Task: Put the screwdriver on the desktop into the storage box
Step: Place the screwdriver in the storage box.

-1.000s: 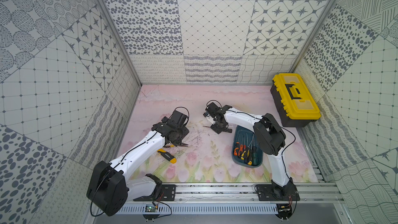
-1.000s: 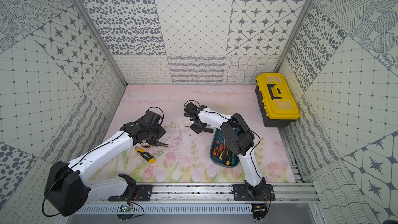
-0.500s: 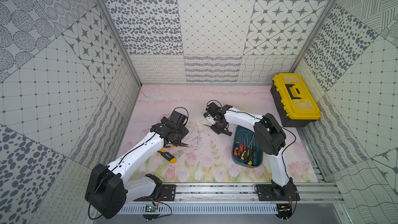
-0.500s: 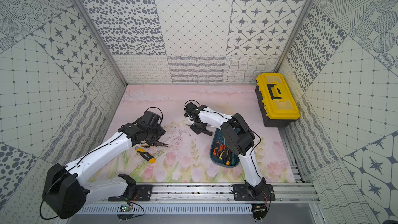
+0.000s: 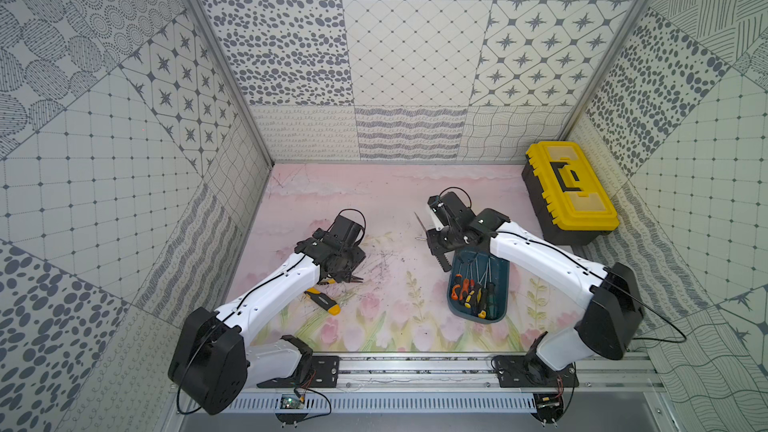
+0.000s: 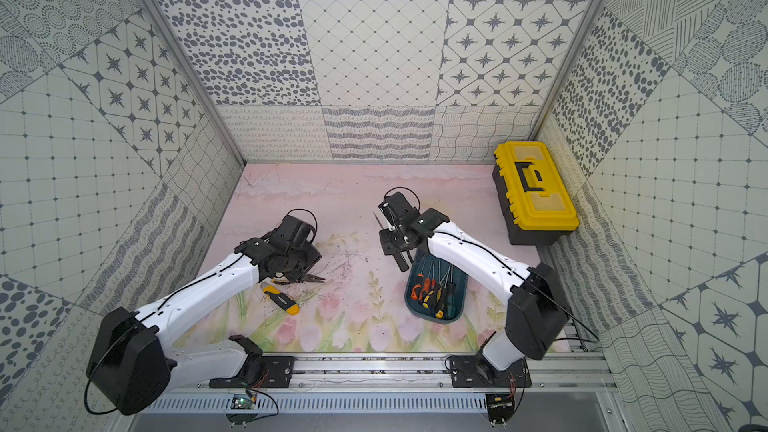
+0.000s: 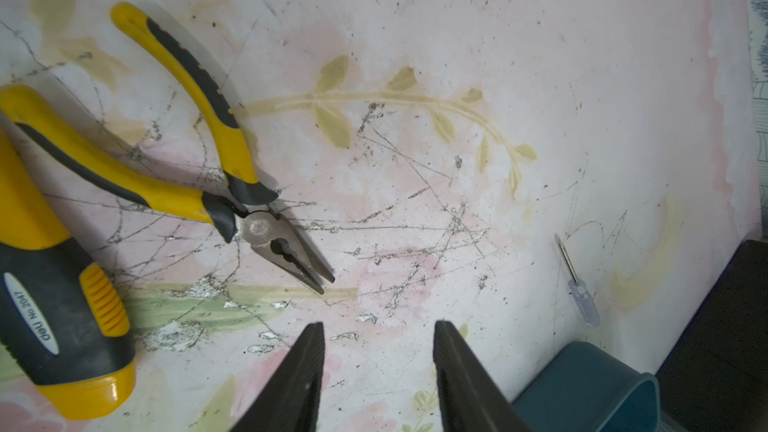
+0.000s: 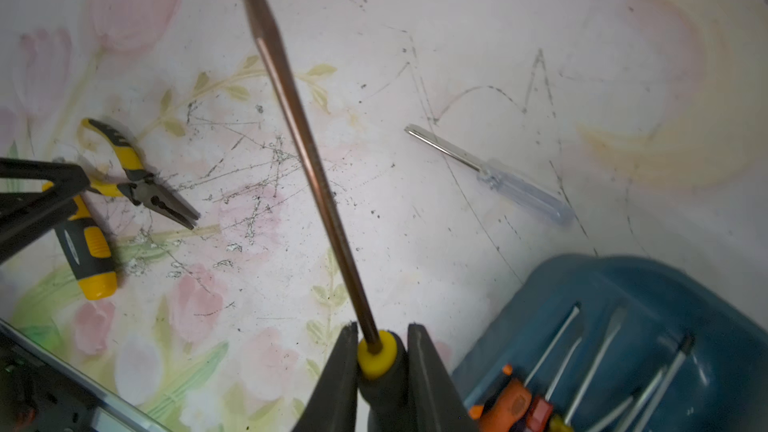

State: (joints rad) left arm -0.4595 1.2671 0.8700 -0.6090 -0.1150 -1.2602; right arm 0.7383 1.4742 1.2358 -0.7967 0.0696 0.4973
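Observation:
The stored screwdrivers lie lengthwise, so I should next move my right gripper back over the orange handles in the storage box, turn the shaft lengthwise, and go down to release.
My right gripper is shut on the black and yellow handle of a long-shafted screwdriver. The shaft points up and away, above the desktop. This gripper hangs beside the far end of the storage box, a teal tray holding several screwdrivers. A small clear-handled screwdriver lies on the desktop near the tray, also in the left wrist view. My left gripper is open and empty over the desktop, close to the pliers.
Yellow-handled pliers and a stubby yellow and black tool lie by the left arm. A black toolbox with a yellow lid stands at the back right. Patterned walls close in three sides.
The right gripper has closed a little more on the screwdriver handle and risen well up, moving a little sideways. The left arm has barely moved.

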